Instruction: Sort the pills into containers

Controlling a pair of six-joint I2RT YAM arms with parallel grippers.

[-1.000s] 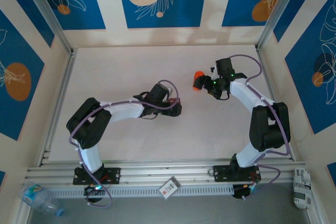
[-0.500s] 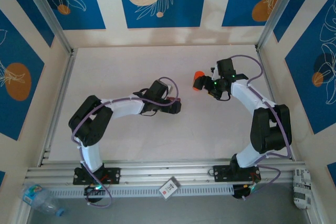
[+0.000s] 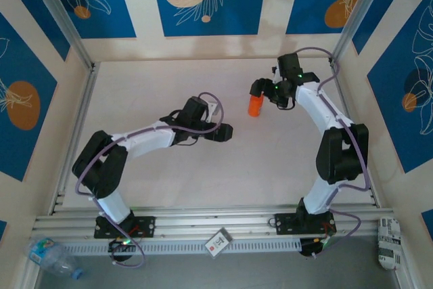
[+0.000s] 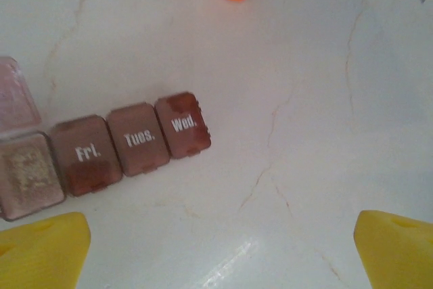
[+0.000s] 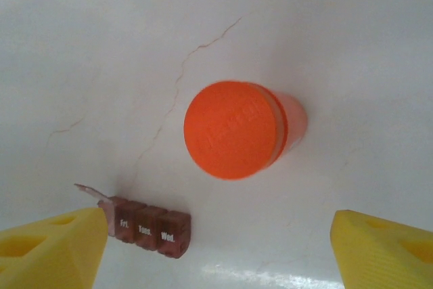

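I will next lower my right gripper over the small orange bottle [image 3: 255,105] [image 5: 233,130] until its spread fingers are on either side of the bottle's cap, then close it, because the bottle stands upright beneath the gripper's open fingers.
The containers [image 4: 132,141] are a reddish-brown strip of compartments marked Fri., Tues. and Wed., lying on the white table. The leftmost compartment [image 4: 27,174] has its lid up. My left gripper [image 4: 220,255] hovers open just near of the strip, holding nothing. The strip also appears small in the right wrist view [image 5: 147,225]. An orange capped bottle [image 5: 237,128] stands upright on the table [image 3: 254,105]. My right gripper [image 5: 216,252] is open above it, its yellow fingers [image 5: 51,248] wide apart and off the bottle. The pills are hidden.
In the top view my left gripper [image 3: 225,131] is at mid-table and my right gripper [image 3: 258,89] is just behind the bottle. Cream walls [image 3: 203,49] close off the table at the back and sides.
My right gripper widened and drew back from the orange bottle, which now stands upright by itself. My left arm raised its gripper.
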